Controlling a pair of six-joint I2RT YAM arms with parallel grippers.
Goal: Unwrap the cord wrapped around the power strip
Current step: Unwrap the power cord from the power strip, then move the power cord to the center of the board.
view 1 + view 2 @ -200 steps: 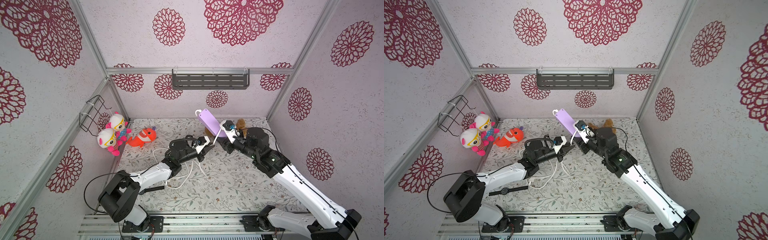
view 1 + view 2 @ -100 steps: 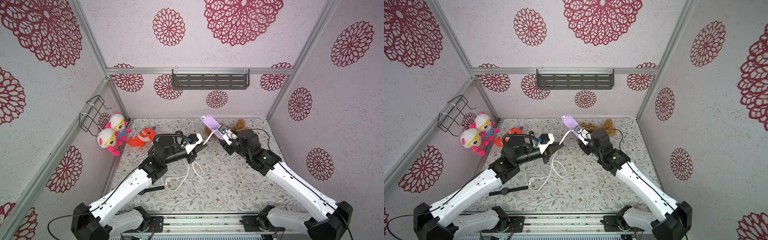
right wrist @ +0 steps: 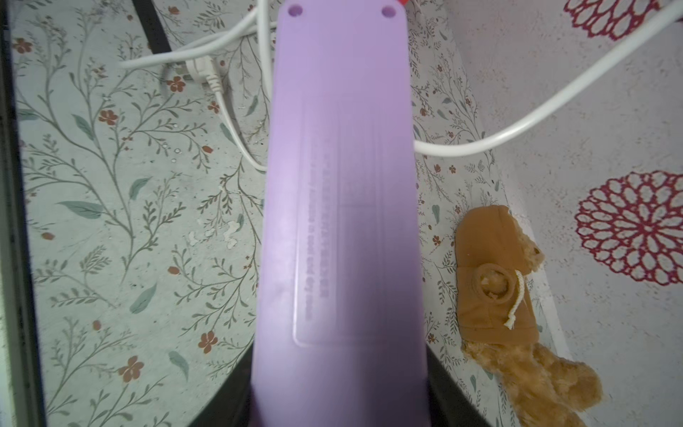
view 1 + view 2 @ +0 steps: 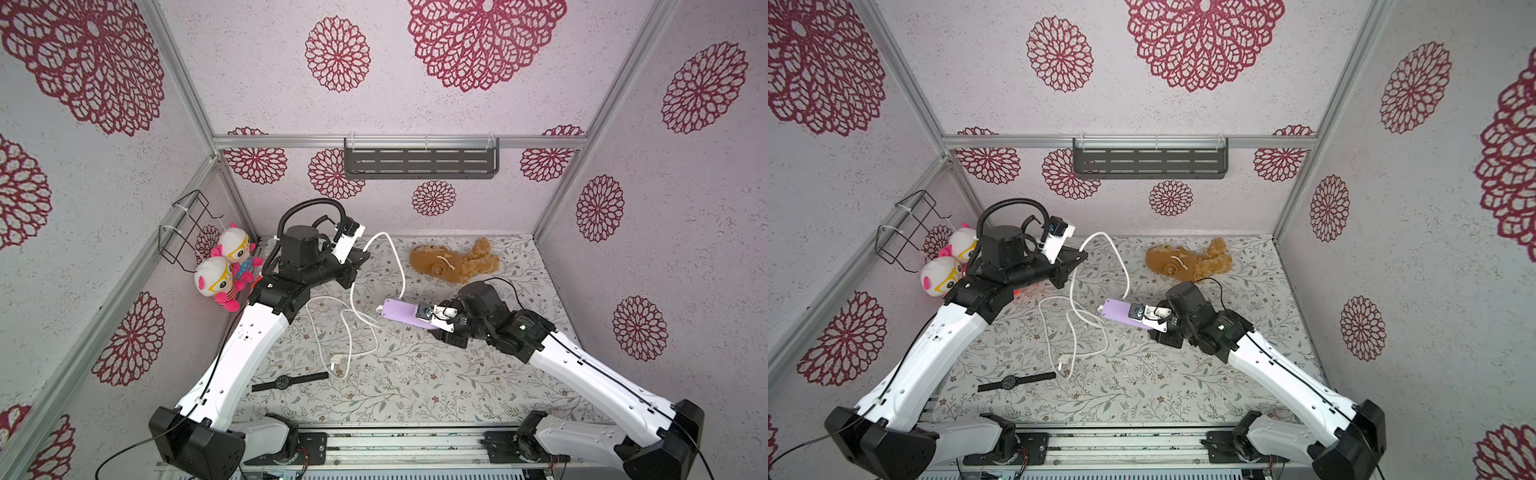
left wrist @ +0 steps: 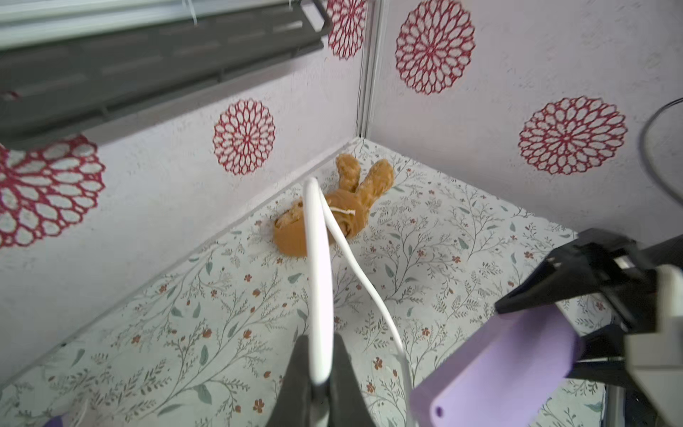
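Note:
Next, my left gripper moves down toward the cord's loose loops on the tabletop to release the cord (image 4: 400, 266) above them, because those loops lie clear of the power strip.
The lavender power strip (image 4: 400, 313) (image 4: 1118, 311) hangs almost level over the middle of the table, plain back up. My right gripper (image 4: 430, 326) (image 3: 338, 364) is shut on its near end. In the right wrist view the power strip (image 3: 340, 185) has faint lettering on its back and the white cord (image 3: 517, 133) passes behind it. My left gripper (image 4: 362, 254) (image 5: 320, 342), raised at the back left, is shut on the cord (image 4: 400, 266) (image 5: 317, 273). The cord arcs from there down to the strip. Loose loops and the plug (image 4: 336, 360) (image 4: 1064, 360) lie on the table.
A brown plush bear (image 4: 453, 262) lies at the back right, close behind the right wrist. A black wristwatch (image 4: 286, 381) lies near the front left. Two plush dolls (image 4: 224, 266) hang under a wire basket (image 4: 187, 226) on the left wall. A dark shelf (image 4: 419, 164) is on the back wall.
My right gripper has brought the strip down from upright at the back to nearly level over the middle. My left gripper has risen and drawn the cord back and left.

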